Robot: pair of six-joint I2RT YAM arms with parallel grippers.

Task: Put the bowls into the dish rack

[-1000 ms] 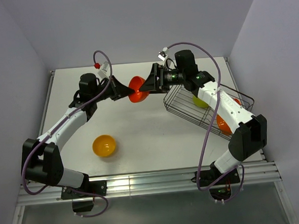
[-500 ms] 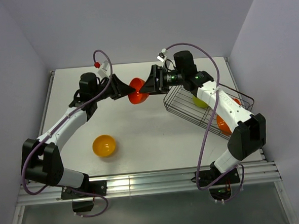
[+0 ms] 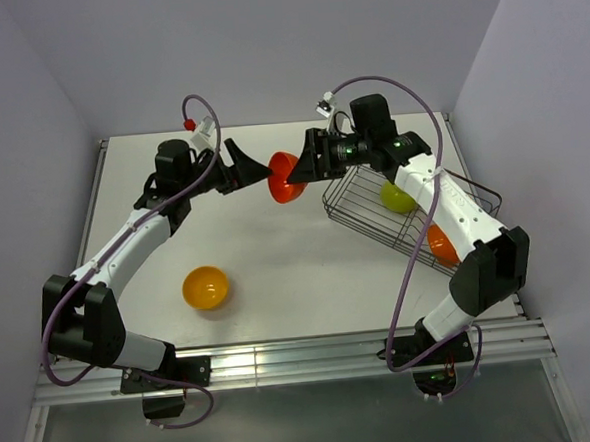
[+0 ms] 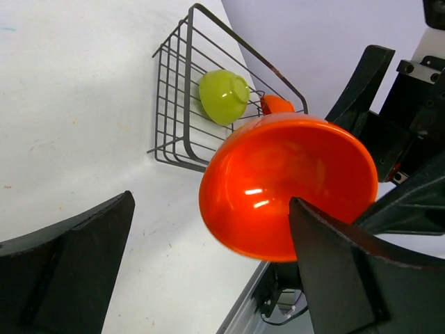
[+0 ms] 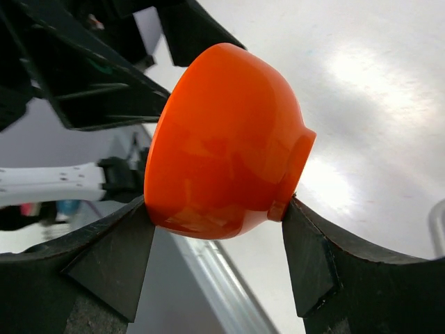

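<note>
My right gripper carries the bowl over and down to the dish rack's empty end (image 3: 358, 198) next, below and to its right in the top view, then releases it.
A red-orange bowl (image 3: 285, 175) hangs in the air over the far middle of the table, and my right gripper (image 3: 305, 164) is shut on it. In the right wrist view its fingers press the bowl (image 5: 222, 139) at rim and foot, right gripper (image 5: 215, 209). My left gripper (image 3: 254, 169) stands open just left of the bowl, touching nothing. The left wrist view looks into the bowl (image 4: 285, 184) past the left gripper (image 4: 208, 202). The dish rack (image 3: 353, 213) at the right holds a lime green bowl (image 3: 397, 197) and another red-orange bowl (image 3: 440, 244). A yellow-orange bowl (image 3: 205, 287) sits upright at the near left.
The dish rack (image 4: 177, 104) with its lime green bowl (image 4: 222, 96) shows beyond the held bowl in the left wrist view. White walls close the table at the back and sides. A metal rail runs along the near edge by the arm bases.
My left gripper has opened and let go of the red-orange bowl. The right gripper keeps its hold and has carried the bowl slightly right.
</note>
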